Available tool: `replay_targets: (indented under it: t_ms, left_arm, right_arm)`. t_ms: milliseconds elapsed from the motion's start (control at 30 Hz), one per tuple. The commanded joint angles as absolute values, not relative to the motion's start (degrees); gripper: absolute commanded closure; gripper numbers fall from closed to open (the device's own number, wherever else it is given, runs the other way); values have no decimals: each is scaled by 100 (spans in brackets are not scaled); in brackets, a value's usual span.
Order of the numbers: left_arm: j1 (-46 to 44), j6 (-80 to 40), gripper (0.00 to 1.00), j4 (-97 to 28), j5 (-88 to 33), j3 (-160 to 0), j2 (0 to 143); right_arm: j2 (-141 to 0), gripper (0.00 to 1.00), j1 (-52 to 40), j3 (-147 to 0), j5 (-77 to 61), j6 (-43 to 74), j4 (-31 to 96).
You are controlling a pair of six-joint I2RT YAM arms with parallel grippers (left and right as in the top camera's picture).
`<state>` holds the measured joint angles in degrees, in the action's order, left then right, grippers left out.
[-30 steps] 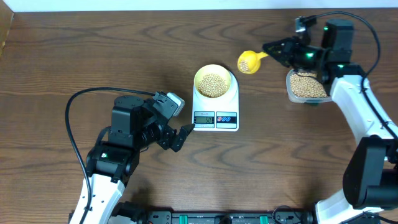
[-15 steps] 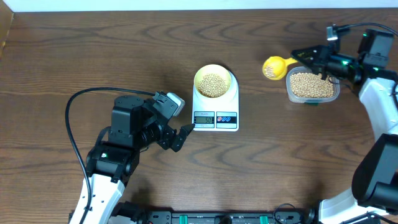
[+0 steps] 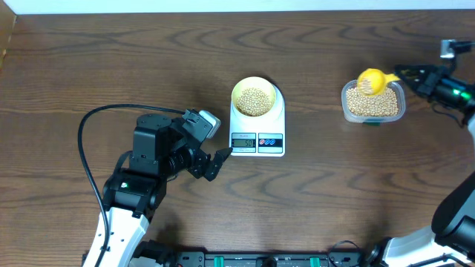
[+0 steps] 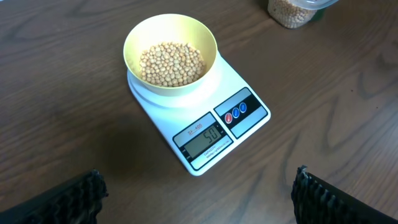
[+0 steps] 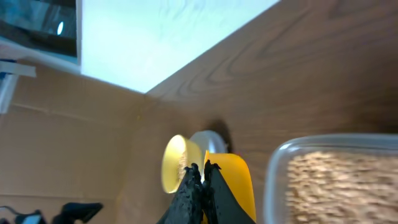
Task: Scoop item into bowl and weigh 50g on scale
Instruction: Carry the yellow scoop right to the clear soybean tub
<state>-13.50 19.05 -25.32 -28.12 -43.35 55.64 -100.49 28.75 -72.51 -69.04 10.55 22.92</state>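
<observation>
The robot will next turn over the yellow scoop in its right gripper, bring it down onto the beans in the clear container (image 3: 373,104) (image 5: 333,183) and then release it, since the beans lie below the gripper.
The pale-yellow bowl (image 3: 254,97) holds tan beans (image 3: 254,101) and stands on the white scale (image 3: 257,141); the display reads 50 in the left wrist view (image 4: 205,138). My right gripper (image 3: 413,73) is shut on the handle of a bright yellow scoop (image 3: 370,81), which holds a few beans over the clear container (image 3: 373,104) of beans. My left gripper (image 3: 215,163) is open and empty, raised above the table left of the scale's front. In the right wrist view the closed fingers (image 5: 203,180) pinch the scoop (image 5: 233,186), with the bowl (image 5: 177,163) beyond.
The clear plastic container (image 5: 329,180) stands right of the scale. A black cable (image 3: 93,141) loops over the table by the left arm. A cardboard edge (image 3: 7,33) is at the far left corner.
My right gripper has carried the scoop to the right, from beside the bowl to over the clear container. The left arm, bowl and scale have not moved.
</observation>
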Motion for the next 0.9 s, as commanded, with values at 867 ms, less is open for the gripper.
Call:
replay_targets:
  t_ms: [867]
  left_arm:
    - [-1319,1831,2,-2521,-2779,-4285,5572]
  right_arm:
    - [-9996,99,3304,-7229,-6670,-5094,2399]
